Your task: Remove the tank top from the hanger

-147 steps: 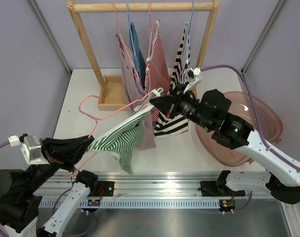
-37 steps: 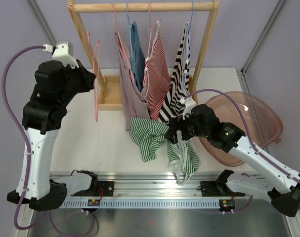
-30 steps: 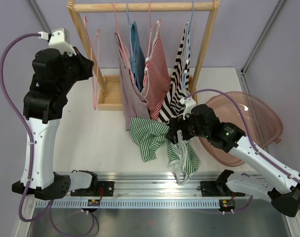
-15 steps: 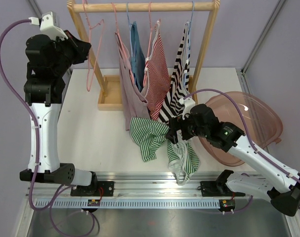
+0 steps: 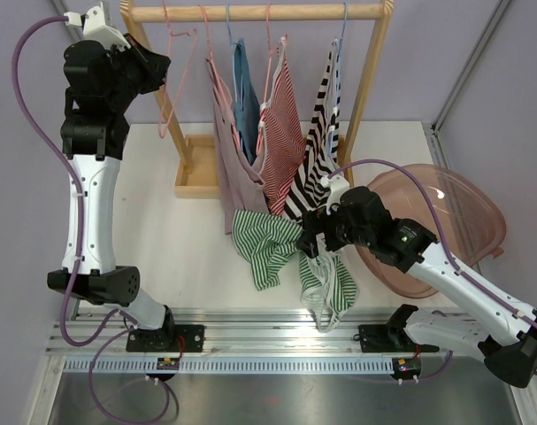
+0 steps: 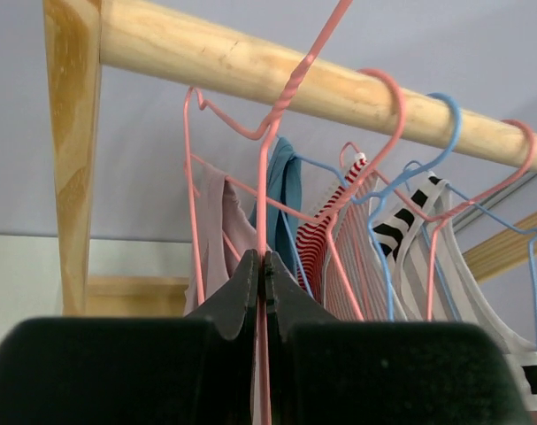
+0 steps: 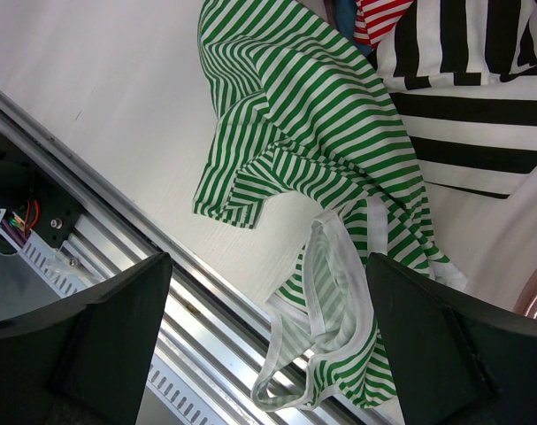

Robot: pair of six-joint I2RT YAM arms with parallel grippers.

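The wooden rod runs above my gripper. My left gripper moves down next, hangs the hanger on the wooden rod's end by the post (image 5: 164, 14) and releases its wire.
The green-and-white striped tank top (image 5: 266, 245) lies crumpled on the table, one end drooping over the front edge (image 7: 314, 168). It is off the hanger. My right gripper (image 5: 309, 232) hovers open just above it, nothing between its fingers (image 7: 268, 266). The bare pink wire hanger (image 5: 174, 81) is held high at the rack's left end. My left gripper (image 5: 160, 65) is shut on the hanger's wire (image 6: 264, 258). The hanger (image 6: 270, 150) runs up across the wooden rod (image 6: 206, 55); its hook leaves the left wrist view, so whether it rests on the rod is unclear.
On the wooden rack (image 5: 250, 12) hang a mauve top (image 5: 237, 168), a blue one (image 5: 245, 93), a red-striped one (image 5: 284, 133) and a black-and-white striped one (image 5: 317, 159). A pink basin (image 5: 467, 217) sits at the right. An aluminium rail (image 5: 277, 341) borders the front.
My left arm has moved the bare pink hanger back and slightly up, close to the rod's left end. The right arm and the tank top have come down.
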